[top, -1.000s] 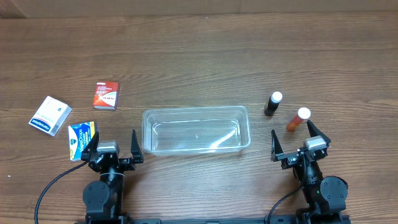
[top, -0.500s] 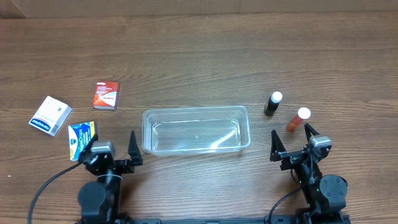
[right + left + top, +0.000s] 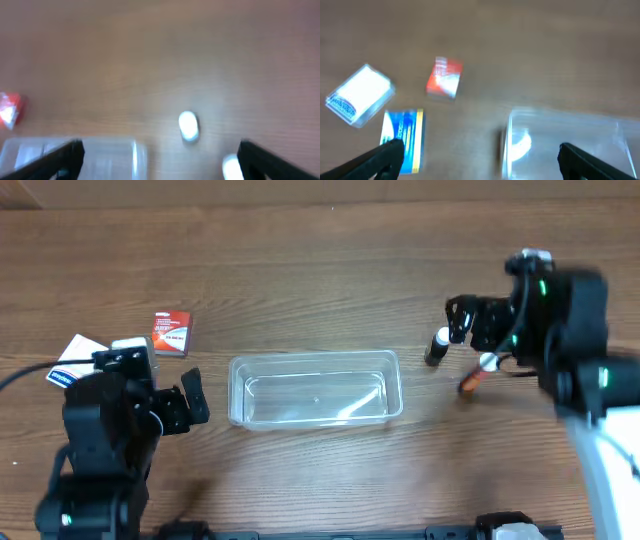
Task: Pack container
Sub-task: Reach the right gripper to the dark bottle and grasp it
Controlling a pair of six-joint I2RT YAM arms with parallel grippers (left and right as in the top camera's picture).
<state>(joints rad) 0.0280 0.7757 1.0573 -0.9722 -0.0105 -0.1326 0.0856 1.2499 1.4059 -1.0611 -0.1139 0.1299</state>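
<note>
I should lower my right gripper around the bottle's white cap (image 3: 444,336) (image 3: 188,125) and close it, because the black bottle is standing upright and its cap shows between my open fingers.
The clear container (image 3: 313,359) stands empty at the table's middle. My left gripper (image 3: 160,404) is open and empty, raised over the blue box, which the overhead view hides. In the left wrist view the blue box (image 3: 403,138) lies by my left finger and the container (image 3: 506,146) lies towards my right finger. My right gripper (image 3: 481,326) is open and empty, raised above the black bottle (image 3: 437,347) and the orange bottle (image 3: 477,373). The right wrist view is blurred and shows two white caps: the black bottle's (image 3: 188,125) and the orange bottle's (image 3: 230,167).
A red box (image 3: 171,334) lies left of the container, and a white box (image 3: 72,348) lies further left, partly under my left arm. Both show in the left wrist view: red box (image 3: 444,78), white box (image 3: 360,94). The container's corner (image 3: 134,150) and the red box (image 3: 9,111) show in the right wrist view.
Both arms have risen from the front edge and swung out: the left one over the blue box, the right one over the two bottles. Nothing on the table moved.
</note>
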